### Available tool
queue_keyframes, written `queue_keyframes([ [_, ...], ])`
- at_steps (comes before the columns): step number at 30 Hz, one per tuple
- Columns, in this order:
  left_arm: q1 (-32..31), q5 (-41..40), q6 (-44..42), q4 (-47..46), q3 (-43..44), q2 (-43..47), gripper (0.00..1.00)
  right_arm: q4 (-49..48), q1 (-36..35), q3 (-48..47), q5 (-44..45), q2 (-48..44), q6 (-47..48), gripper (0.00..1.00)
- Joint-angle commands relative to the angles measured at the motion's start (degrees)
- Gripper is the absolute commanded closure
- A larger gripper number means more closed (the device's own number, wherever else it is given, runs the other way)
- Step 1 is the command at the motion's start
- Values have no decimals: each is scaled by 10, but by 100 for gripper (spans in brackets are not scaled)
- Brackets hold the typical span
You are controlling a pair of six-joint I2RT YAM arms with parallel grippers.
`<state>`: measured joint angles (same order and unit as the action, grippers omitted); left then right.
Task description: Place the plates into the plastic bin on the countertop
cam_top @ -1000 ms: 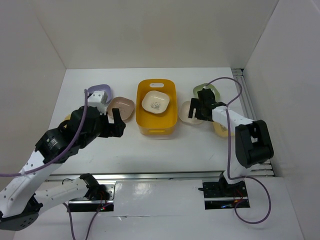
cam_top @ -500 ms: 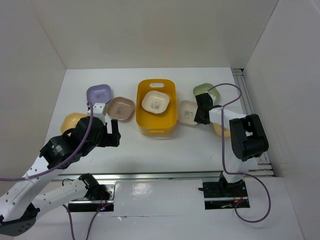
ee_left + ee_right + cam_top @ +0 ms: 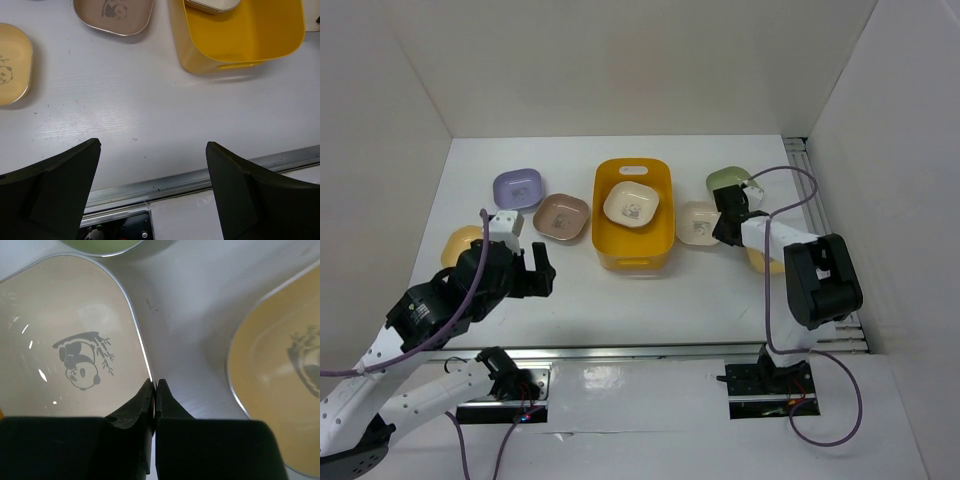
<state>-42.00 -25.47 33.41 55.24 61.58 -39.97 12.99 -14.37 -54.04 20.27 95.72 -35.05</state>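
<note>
The robot's right gripper should next lift and go left in the top view, over the bin's side between the gripper and the cream plate inside the bin, and release the cream plate's rim there.
The yellow plastic bin (image 3: 600, 215) stands mid-countertop with one cream plate (image 3: 632, 205) inside. Just right of it lies another cream plate (image 3: 695, 222) (image 3: 70, 345); my right gripper (image 3: 725, 228) (image 3: 155, 385) is shut on its right rim. A green plate (image 3: 728, 181) and a yellow-orange plate (image 3: 765, 262) (image 3: 280, 390) lie close by. Left of the bin are a lavender plate (image 3: 517, 188), a brown-pink plate (image 3: 561, 216) (image 3: 114, 14) and a yellow plate (image 3: 460, 245) (image 3: 10, 62). My left gripper (image 3: 535, 275) (image 3: 152, 145) hangs open and empty over the near countertop.
White walls close in the countertop on the left, back and right. A metal rail (image 3: 620, 350) runs along the near edge, and another (image 3: 817, 215) along the right side. The right arm's purple cable (image 3: 790, 190) loops over the green plate's corner.
My right gripper has moved down onto the cream plate's right rim and shut on it. The left arm has drawn back toward the near edge, still open.
</note>
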Motion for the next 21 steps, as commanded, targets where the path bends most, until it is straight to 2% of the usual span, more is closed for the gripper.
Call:
queue_keyframes([
  [1,-2,-9,5,-16,-5,7,0,91,-3,-10,99,-47,-20,100],
  [9,-2,-9,16,-22,-23,18,0,197,-31,-93,182,-181,-43,100],
  [14,-2,-9,26,-35,-33,-4,0,222,-78,-163,200,-217,-43,100],
  [18,3,-14,26,-42,-40,-17,0,209,-124,-213,168,-201,-37,100],
  [21,19,-3,26,-48,-40,-30,0,214,-169,-274,168,-151,-59,100],
])
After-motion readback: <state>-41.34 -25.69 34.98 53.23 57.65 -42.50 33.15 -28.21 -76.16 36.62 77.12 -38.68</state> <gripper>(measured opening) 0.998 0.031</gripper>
